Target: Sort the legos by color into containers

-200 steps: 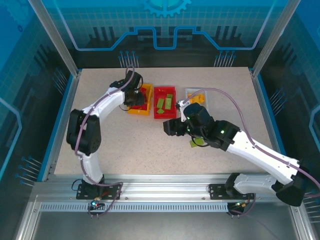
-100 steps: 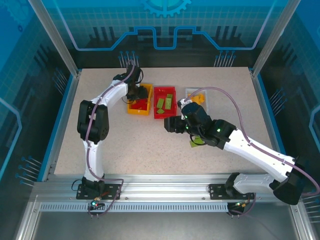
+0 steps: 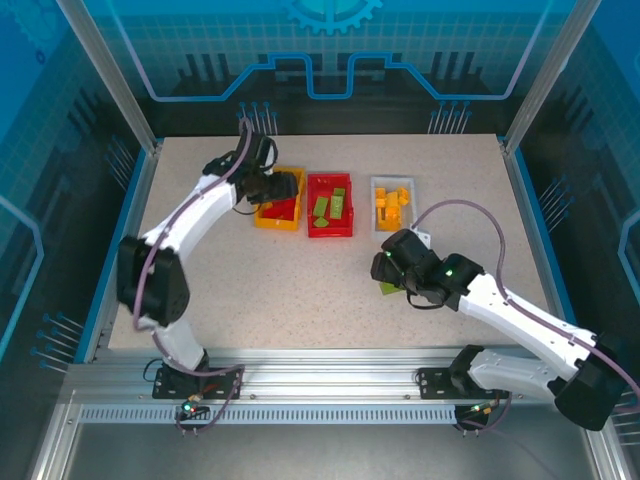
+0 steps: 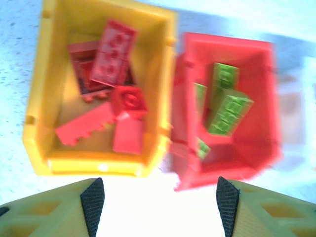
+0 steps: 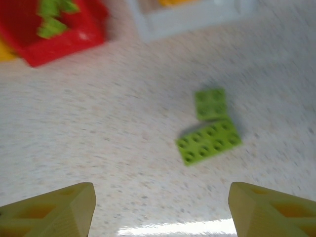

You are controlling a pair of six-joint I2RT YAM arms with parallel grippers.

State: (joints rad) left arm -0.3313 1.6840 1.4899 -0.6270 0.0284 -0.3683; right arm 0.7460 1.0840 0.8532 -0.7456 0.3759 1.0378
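Note:
My right gripper turns next and lowers over the longer green plate (image 3: pixel 389 288) (image 5: pixel 209 141), closing on its sides, as it lies at an angle to the open fingers.
The yellow bin (image 4: pixel 42 98) holds several red legos (image 4: pixel 114 59). Beside it, the red bin (image 4: pixel 266 123) holds several green legos (image 4: pixel 227 111). My left gripper (image 4: pixel 159 210) hovers open over the near rims of these two bins (image 3: pixel 278 188), with nothing between its fingers. The white bin (image 3: pixel 378 185) holds orange legos (image 3: pixel 393 203). Two green legos lie loose on the table, a small square one (image 5: pixel 211 103) and a longer plate (image 5: pixel 209 140). My right gripper (image 5: pixel 160 212) hangs open just short of them, empty. From above, one green lego (image 3: pixel 387 289) peeks out under the right gripper (image 3: pixel 384 270).
The three bins stand in a row at the table's back middle: yellow (image 3: pixel 268 222), red (image 3: pixel 330 232), then white. The red bin's corner (image 5: pixel 54 29) and the white bin's front (image 5: pixel 192 17) lie beyond the loose green legos. Speckled tabletop (image 3: pixel 280 290) stretches in front.
My left gripper has opened and drawn back from inside the yellow bin. My right arm has swung away from the red bin to the right and nearer, uncovering the white bin.

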